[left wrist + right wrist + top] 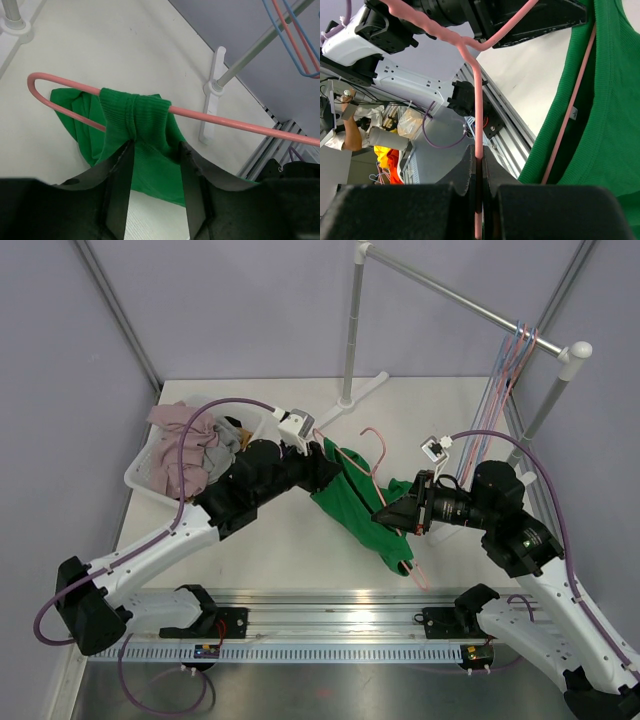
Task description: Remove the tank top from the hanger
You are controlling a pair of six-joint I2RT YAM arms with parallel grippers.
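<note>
My right gripper holds the pink hanger (372, 455) and should next rise outward to the metal bar (490, 313). It should let the hanger go beside the red and blue hangers, because they already hang there.
The green tank top (355, 502) hangs on a pink hanger (372, 455) held above the middle of the table. In the left wrist view one strap (140, 117) is wrapped over the hanger's arm (225, 121). My left gripper (154, 150) is open, and its two jaws stand on either side of that strap just below the arm. My right gripper (479, 162) is shut on the hanger's thin pink wire (478, 100), with the green fabric (610, 100) hanging to its right. In the top view the left gripper (325, 462) is at the garment's upper left and the right gripper (385, 515) is at its right.
A white basket (140, 475) of clothes stands at the left of the table. A metal clothes rail (450, 295) crosses the back, with several red and blue hangers (515, 350) on its right end. Its white foot (212, 95) is close behind the hanger.
</note>
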